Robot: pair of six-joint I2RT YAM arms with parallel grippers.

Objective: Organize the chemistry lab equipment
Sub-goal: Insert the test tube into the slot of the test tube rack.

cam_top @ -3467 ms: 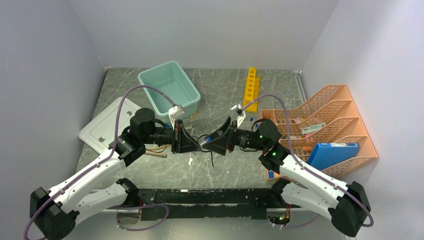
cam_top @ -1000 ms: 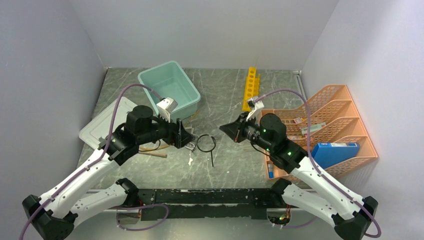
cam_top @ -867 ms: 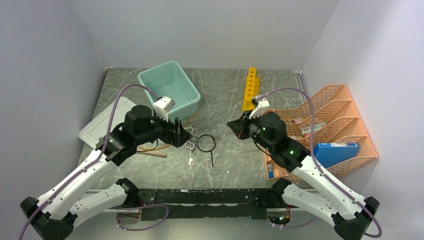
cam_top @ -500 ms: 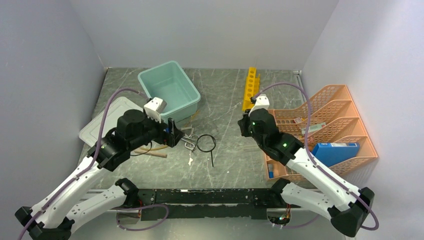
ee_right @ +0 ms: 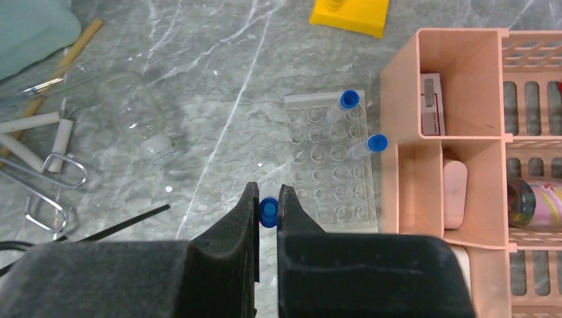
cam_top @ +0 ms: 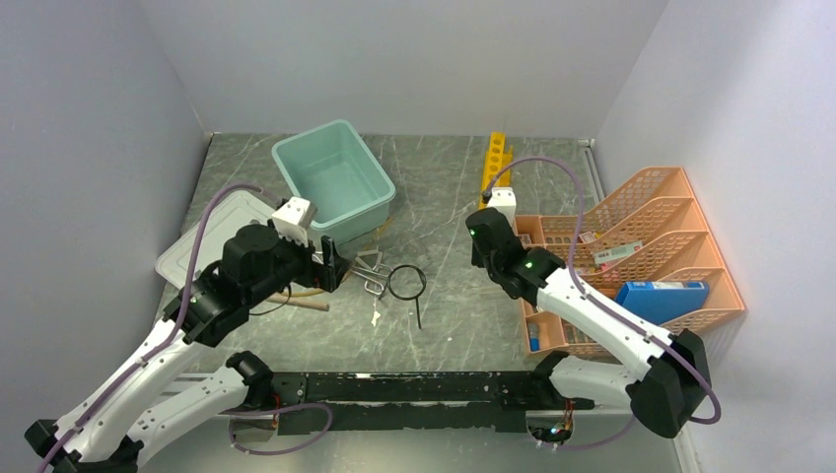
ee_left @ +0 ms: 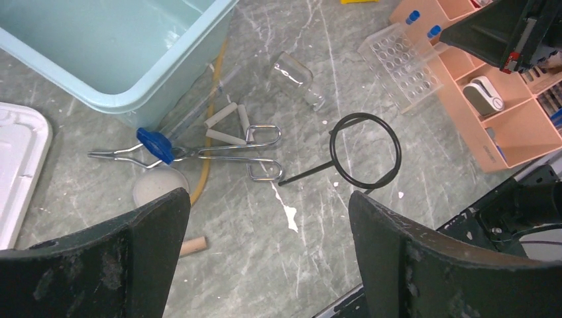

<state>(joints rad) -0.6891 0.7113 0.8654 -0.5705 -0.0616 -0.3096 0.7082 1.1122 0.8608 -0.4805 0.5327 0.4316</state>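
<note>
My right gripper should move over an empty hole (ee_right: 319,154) next, lower and release the tube, since the rack with matching tubes is below it, to its right in the wrist view.
My right gripper (ee_right: 268,199) points down and is shut on a small blue-capped clear tube (ee_right: 268,212), just left of a clear tube rack (ee_right: 335,192). That rack holds two blue-capped tubes (ee_right: 349,101). My left gripper (ee_left: 268,205) hangs wide open with nothing in it above bare table. Ahead of it lie the black wire ring stand (ee_left: 366,152), silver metal tongs (ee_left: 262,169), the tan hose (ee_left: 211,132) and a wooden stick (ee_left: 192,246). The yellow test-tube rack (cam_top: 495,175) stands at the back.
A pale teal tub (cam_top: 333,177) sits at the back left with its lid (cam_top: 202,246) beside it. The orange mesh organiser (cam_top: 641,256) with a blue box (cam_top: 656,301) fills the right side. A glass vial (ee_right: 136,112) lies between tongs and clear rack.
My left gripper has drawn back to the left and its jaws have spread wider. My right arm has swung from pointing left to pointing down beside the clear rack, still holding the tube.
</note>
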